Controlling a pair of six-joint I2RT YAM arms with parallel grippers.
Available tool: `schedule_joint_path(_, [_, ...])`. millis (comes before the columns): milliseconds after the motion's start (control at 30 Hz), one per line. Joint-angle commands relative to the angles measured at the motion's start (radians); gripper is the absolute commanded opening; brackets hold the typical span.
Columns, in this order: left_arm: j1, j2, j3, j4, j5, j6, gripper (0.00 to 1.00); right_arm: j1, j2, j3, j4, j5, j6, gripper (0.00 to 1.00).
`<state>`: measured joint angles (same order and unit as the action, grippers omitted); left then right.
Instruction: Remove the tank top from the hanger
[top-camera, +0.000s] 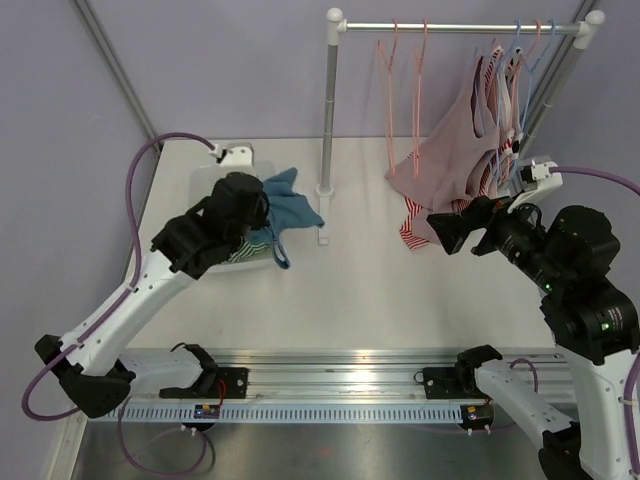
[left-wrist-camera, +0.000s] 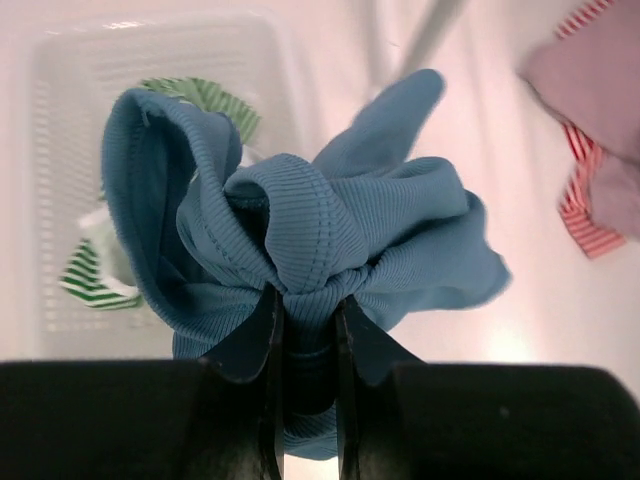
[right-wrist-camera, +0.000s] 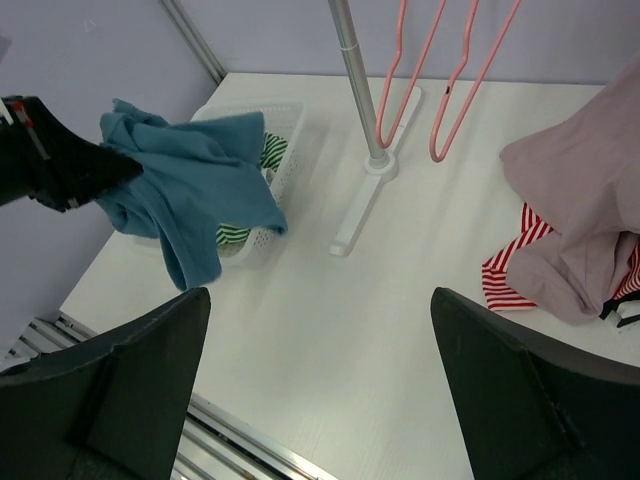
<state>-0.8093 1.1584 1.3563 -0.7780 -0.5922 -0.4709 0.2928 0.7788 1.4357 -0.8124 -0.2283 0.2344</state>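
Observation:
My left gripper goes outward and left in the top view, over the basket's far half (left-wrist-camera: 160, 68), to release the blue fabric (left-wrist-camera: 320, 220) next, since the fabric overhangs the basket's rim.
My left gripper (top-camera: 266, 214) is shut on a bunched blue ribbed tank top (top-camera: 293, 203) and holds it over the right rim of a white basket (top-camera: 204, 181). The left wrist view shows its jaws (left-wrist-camera: 305, 300) pinching the blue fabric (left-wrist-camera: 320, 220). The top also hangs in the right wrist view (right-wrist-camera: 185, 190). Two empty pink hangers (top-camera: 405, 80) hang on the rail. My right gripper (top-camera: 441, 231) is open and empty, just in front of a mauve tank top (top-camera: 450, 150) hanging on the rack; the right wrist view shows its jaws (right-wrist-camera: 320, 292) wide apart over bare table.
A green-striped garment (left-wrist-camera: 200, 95) lies in the basket (left-wrist-camera: 60, 60). The rack's upright pole (top-camera: 330, 110) and foot stand between the arms. A red-striped top (top-camera: 412, 235) droops to the table below the mauve one. Blue hangers (top-camera: 528, 45) hold more clothes at the rail's right end.

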Motion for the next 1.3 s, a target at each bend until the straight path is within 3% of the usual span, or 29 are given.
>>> schedule_joint_path(0, [0.140,0.001,0.084,-0.026,0.047,0.061,0.00,0.008,-0.007,-0.004,0.041,0.010,0.005,0.99])
schedule_joint_path(233, [0.507,0.216,0.223,-0.033,0.233,0.142,0.00,0.006,0.002,-0.038,0.058,0.018,0.006,0.99])
schedule_joint_path(333, [0.573,0.303,0.329,-0.055,0.322,0.169,0.00,0.006,0.011,-0.046,0.059,0.023,0.006,1.00])
schedule_joint_path(433, [0.605,0.412,0.449,-0.090,0.342,0.198,0.11,0.005,0.019,-0.052,0.058,0.033,0.002,1.00])
schedule_joint_path(467, [0.614,0.437,0.476,-0.105,0.354,0.201,0.18,0.006,0.020,-0.052,0.056,0.038,0.002,0.99])
schedule_joint_path(567, [0.639,0.512,0.566,-0.170,0.355,0.192,0.57,0.006,0.031,-0.043,0.048,0.075,0.002,0.99])
schedule_joint_path(633, [0.645,0.518,0.583,-0.194,0.341,0.183,0.99,0.006,0.045,-0.031,0.041,0.124,0.006,1.00])
schedule_joint_path(833, [0.644,0.402,0.495,-0.188,0.390,0.163,0.99,0.006,0.125,0.077,-0.008,0.299,0.005,1.00])
schedule_joint_path(967, [0.622,0.195,0.275,-0.115,0.491,0.163,0.99,0.008,0.192,0.152,-0.022,0.440,-0.018,0.99])
schedule_joint_path(1267, [0.435,-0.158,-0.103,-0.049,0.442,0.195,0.99,-0.004,0.431,0.362,-0.088,0.644,-0.153,0.99])
